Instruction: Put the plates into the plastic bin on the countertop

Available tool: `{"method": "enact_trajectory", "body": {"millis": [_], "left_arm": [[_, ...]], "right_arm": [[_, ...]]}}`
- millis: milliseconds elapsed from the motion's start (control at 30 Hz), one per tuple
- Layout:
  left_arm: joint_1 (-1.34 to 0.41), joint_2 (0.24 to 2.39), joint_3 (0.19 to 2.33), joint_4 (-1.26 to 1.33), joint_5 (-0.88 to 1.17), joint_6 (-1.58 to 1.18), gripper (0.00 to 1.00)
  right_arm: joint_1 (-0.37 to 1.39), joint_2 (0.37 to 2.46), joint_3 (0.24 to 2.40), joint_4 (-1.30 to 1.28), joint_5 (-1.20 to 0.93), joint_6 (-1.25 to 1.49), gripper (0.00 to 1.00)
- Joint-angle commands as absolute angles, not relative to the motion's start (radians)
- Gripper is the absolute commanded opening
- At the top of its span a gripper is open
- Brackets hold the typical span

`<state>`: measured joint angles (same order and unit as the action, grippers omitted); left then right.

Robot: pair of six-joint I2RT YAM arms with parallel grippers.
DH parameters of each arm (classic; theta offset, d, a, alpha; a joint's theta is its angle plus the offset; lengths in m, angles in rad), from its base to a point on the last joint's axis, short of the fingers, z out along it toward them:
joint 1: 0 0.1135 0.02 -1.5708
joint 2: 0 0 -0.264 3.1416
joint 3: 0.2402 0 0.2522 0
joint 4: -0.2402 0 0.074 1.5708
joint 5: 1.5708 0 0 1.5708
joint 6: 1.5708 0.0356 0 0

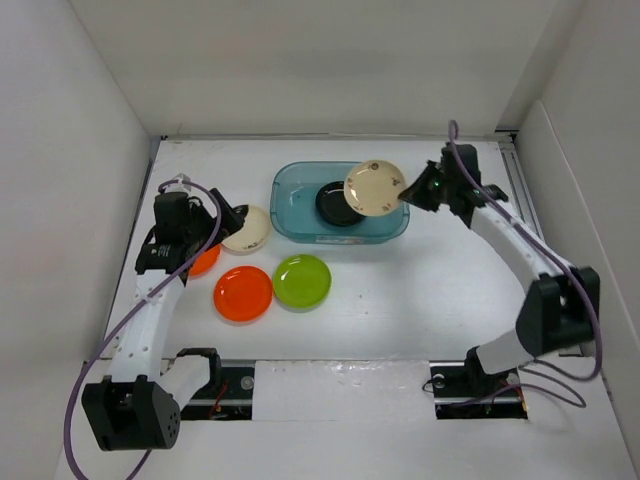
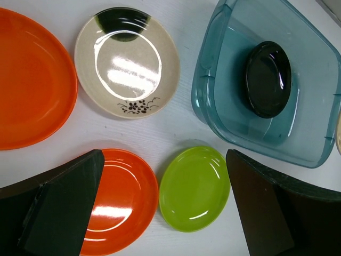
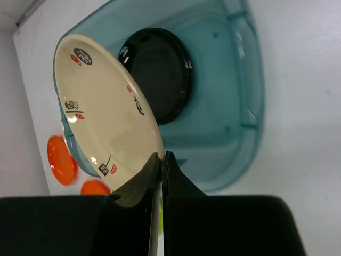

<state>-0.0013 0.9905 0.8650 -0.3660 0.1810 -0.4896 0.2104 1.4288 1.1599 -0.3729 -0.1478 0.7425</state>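
Observation:
My right gripper moves down and to the left in the top view next, where the bin's black plate lies, lowers the cream plate and releases.
The teal plastic bin stands at the back middle of the white countertop with a black plate inside. My right gripper is shut on the rim of a cream plate, held tilted above the bin's right part; it also shows in the right wrist view. My left gripper is open and empty, hovering over a cream plate with a dark patch. An orange plate, a lime green plate and a second orange plate lie on the countertop.
White panels wall the countertop on the left, back and right. Both arms' purple cables loop beside them. The arm bases sit at the near edge.

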Motion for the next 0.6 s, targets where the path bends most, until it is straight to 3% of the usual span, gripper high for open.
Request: {"method": "enact_trajectory", "body": {"millis": [0, 133, 400, 500, 567], "left_arm": [[0.005, 1.012, 0.900, -0.347, 0.173, -0.499, 1.00], [0.005, 0.999, 0.891, -0.356, 0.155, -0.499, 1.00], [0.005, 0.968, 0.882, -0.347, 0.144, -0.499, 1.00], [0.005, 0.977, 0.882, -0.347, 0.144, -0.489, 1.00], [0.005, 0.977, 0.882, -0.347, 0.144, -0.489, 1.00]], "right_arm": [[0.261, 1.633, 1.369, -0.290, -0.207, 0.626, 0.00], [0.272, 1.819, 1.515, -0.308, -0.262, 0.604, 0.00], [0.299, 1.905, 1.528, -0.241, -0.325, 0.640, 0.05], [0.308, 1.917, 1.542, -0.229, -0.365, 0.617, 0.15], [0.318, 1.905, 1.523, -0.210, -0.385, 0.617, 0.32]]}}
